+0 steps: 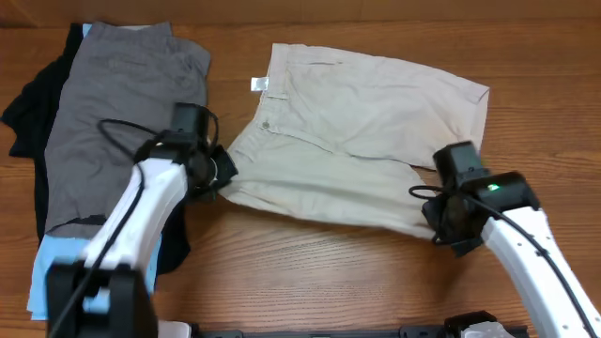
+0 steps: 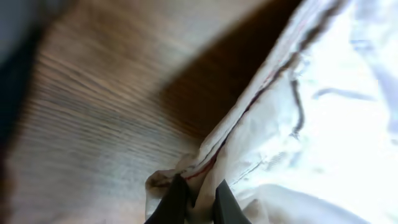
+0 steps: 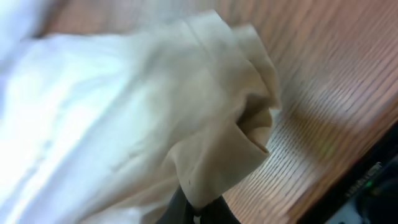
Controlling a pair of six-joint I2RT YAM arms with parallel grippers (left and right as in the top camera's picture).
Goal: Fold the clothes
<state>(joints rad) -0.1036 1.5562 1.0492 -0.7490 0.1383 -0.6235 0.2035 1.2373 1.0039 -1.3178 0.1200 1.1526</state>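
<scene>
My left gripper will next carry the pinched edge of the beige shorts outward to the right edge of the grey shorts and release it there, folding the spread beige shorts.
The clothes, pale beige shorts (image 1: 362, 131), lie spread in the middle of the wooden table with a small white tag (image 1: 259, 84) by the waistband. My left gripper (image 1: 218, 176) is shut on the shorts' near-left edge; the left wrist view shows the dark fingers (image 2: 175, 202) pinching a bunched fold of cream cloth (image 2: 298, 143). At the near-right leg hem my right gripper (image 1: 441, 218) is shut on the fabric. In the right wrist view a lifted fold of beige cloth (image 3: 224, 137) rises from between the fingers (image 3: 214, 211).
A pile of other garments lies at the left: grey shorts (image 1: 117, 113) on top, black cloth (image 1: 33, 103) and light-blue cloth (image 1: 42, 277) beneath. The table's front edge (image 1: 310, 324) runs just behind both arms.
</scene>
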